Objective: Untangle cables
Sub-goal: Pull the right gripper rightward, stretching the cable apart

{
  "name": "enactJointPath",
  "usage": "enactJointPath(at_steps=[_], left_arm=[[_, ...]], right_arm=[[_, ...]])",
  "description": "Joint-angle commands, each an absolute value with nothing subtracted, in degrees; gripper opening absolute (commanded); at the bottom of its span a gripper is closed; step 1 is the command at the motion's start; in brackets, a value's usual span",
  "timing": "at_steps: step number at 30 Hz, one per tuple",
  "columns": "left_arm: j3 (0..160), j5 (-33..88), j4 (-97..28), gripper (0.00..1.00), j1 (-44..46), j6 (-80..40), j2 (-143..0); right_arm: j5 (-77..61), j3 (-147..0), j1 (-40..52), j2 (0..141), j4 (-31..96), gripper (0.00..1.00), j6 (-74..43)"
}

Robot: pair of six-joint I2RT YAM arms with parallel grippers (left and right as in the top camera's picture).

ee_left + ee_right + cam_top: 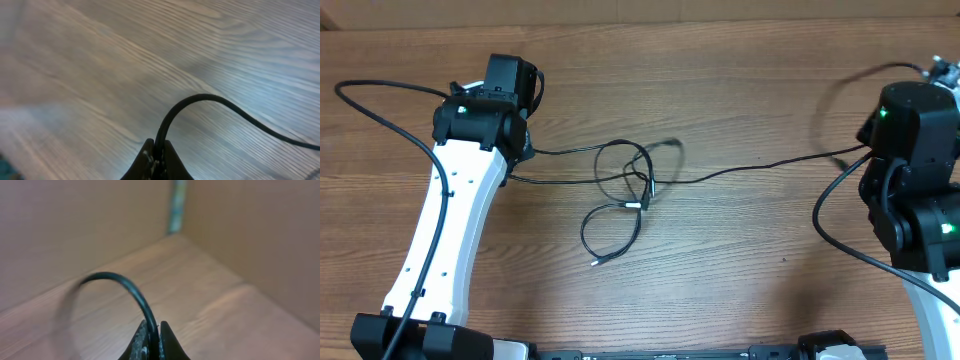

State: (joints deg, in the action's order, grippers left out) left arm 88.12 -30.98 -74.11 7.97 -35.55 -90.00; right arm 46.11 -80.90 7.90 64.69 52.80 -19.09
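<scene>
I need to pull my right gripper toward the brown walls and down, and release on the bare tabletop below it, because the black cable still runs into the loops.
Thin black cables point(635, 178) lie crossed in loose loops at the middle of the wooden table. A lower loop ends in a small plug point(595, 264). One strand runs left to my left gripper point(527, 148), and another runs right to my right gripper point(865, 150). In the left wrist view my left gripper point(157, 150) is shut on a black cable point(200, 97) that arches up and off to the right. In the right wrist view my right gripper point(154, 330) is shut on a black cable point(127, 285) that curves up and to the left.
Thicker black robot wires point(825, 230) hang beside the left arm point(380, 110) and the right arm. Brown walls point(240, 225) stand at the table's far right corner. The arm bases sit along the front edge.
</scene>
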Motion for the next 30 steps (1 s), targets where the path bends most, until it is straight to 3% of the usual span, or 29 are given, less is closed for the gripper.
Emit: enactJointPath(at_steps=[1,11,14,18,23,30], left_arm=[[88.9,-42.7,-75.5,0.04,6.3,-41.2,-88.7],[88.9,-44.9,-75.8,0.04,-1.7,-52.4,-88.7],[88.9,-35.8,-74.0,0.04,-3.5,-55.3,-88.6],[88.9,-10.0,-65.8,0.04,-2.3,-42.9,-88.6],[88.9,17.2,-55.4,0.04,2.2,-20.7,-88.6],[88.9,8.0,-62.0,0.04,7.0,-15.2,-88.7]], right_arm=[[60.5,-82.1,7.6,64.9,53.1,0.04,-20.5],[61.7,-82.1,0.3,65.1,52.8,0.04,-20.6],[52.0,-82.1,-3.8,65.1,53.3,0.04,-20.6],[29.5,-82.1,-5.9,65.5,52.6,0.04,-18.2],[11.9,-82.1,-6.0,68.9,50.4,0.04,-11.0],[11.0,-82.1,-8.7,75.0,49.3,0.04,-8.4]])
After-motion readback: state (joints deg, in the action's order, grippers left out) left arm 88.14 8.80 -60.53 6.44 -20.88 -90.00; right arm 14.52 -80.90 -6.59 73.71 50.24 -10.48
